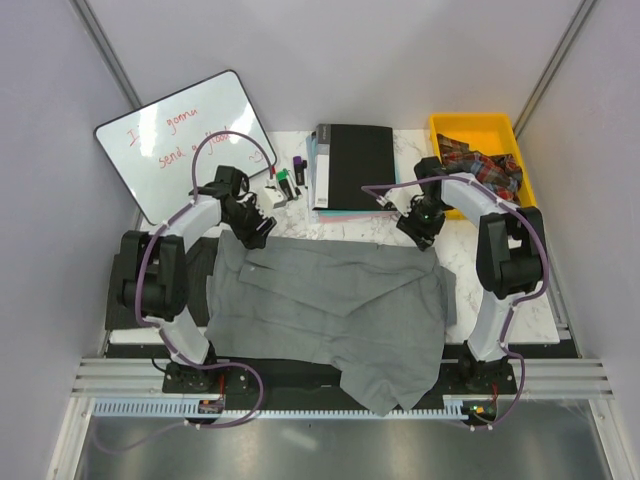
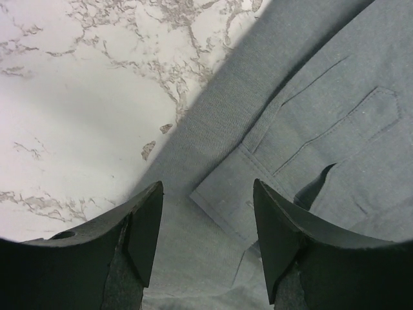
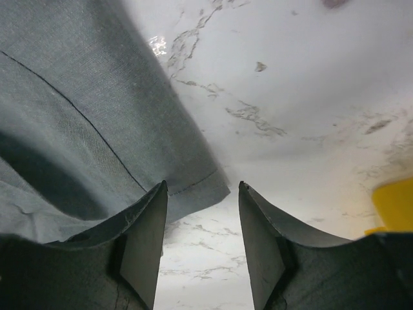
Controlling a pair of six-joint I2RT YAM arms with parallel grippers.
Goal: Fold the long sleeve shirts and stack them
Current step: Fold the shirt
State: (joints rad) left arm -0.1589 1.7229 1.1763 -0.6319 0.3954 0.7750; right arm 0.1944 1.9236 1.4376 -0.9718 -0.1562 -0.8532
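My right gripper's open fingers are around only the corner's tip, so next they need to sink and ease slightly back to straddle the shirt's hemmed far corner (image 1: 431,253) (image 3: 199,193).
A plain mid-grey shirt (image 1: 330,305) lies spread across the marble table, one part hanging over the near edge. My left gripper (image 1: 252,232) is open just above its far left corner; the left wrist view shows the cuff (image 2: 258,187) between its fingers (image 2: 143,226). My right gripper (image 1: 420,235) is open at the shirt's far right corner; the right wrist view shows the hemmed corner (image 3: 193,184) between the jaws. The dark striped shirt is not in sight on the table.
A black book with a teal edge (image 1: 350,165) lies at the back centre. A whiteboard (image 1: 185,140) leans at the back left, markers and small items (image 1: 285,183) beside it. A yellow bin (image 1: 480,160) with dark patterned cloth stands at the back right.
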